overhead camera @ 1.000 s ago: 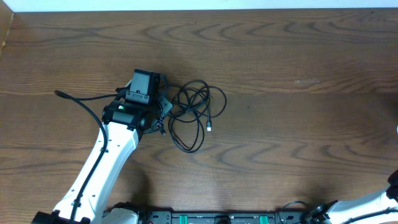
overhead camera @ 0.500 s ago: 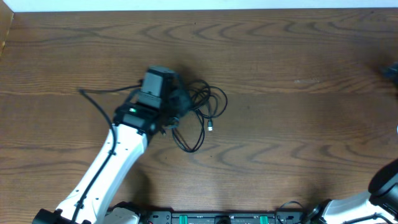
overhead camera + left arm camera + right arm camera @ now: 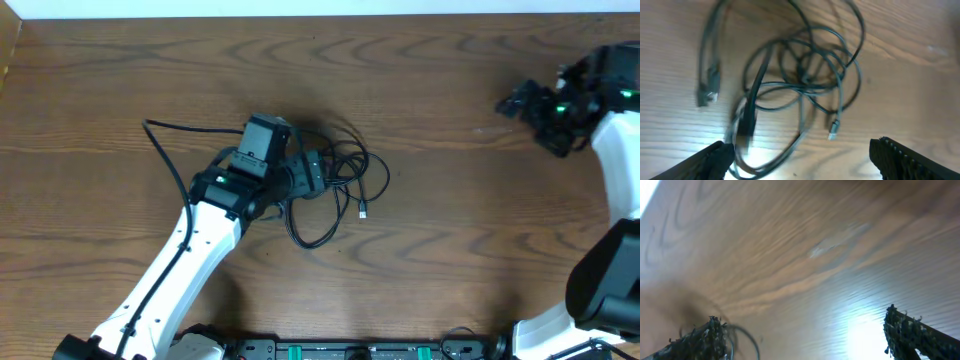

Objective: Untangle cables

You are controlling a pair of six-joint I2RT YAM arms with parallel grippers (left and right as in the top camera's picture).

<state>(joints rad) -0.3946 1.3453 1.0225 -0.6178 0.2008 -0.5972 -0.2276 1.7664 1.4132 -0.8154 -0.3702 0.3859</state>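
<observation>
The pile's crossed pieces of cable are below and to the left in the overhead view, so my right gripper will next go across the bare wood and down onto them.
The cables [image 3: 345, 170] are thin black cords in one tangled pile of loops on the wooden table, left of centre. A small plug [image 3: 362, 211] sticks out at the pile's lower right. My left gripper [image 3: 312, 176] hovers at the pile's left edge, open. In the left wrist view the cables [image 3: 810, 75] lie ahead of the left gripper [image 3: 800, 167]; its wide-apart fingers [image 3: 715, 160] hold nothing. One loop passes close to the left finger. A grey plug [image 3: 707, 87] lies to the left, blurred. My right gripper [image 3: 522, 108] is at the far right, open and empty, well away from the cables.
The brown wooden table [image 3: 450, 250] stretches between the two arms. The left arm's own black cable [image 3: 165, 150] trails to the upper left. In the right wrist view the right gripper [image 3: 810, 342] hangs over bare wood, with a thin blurred loop [image 3: 747, 337] by its left finger.
My left gripper moved right, dragging the tangle along, then opened and released it. The right arm swung in from the right edge toward the upper right of the table.
</observation>
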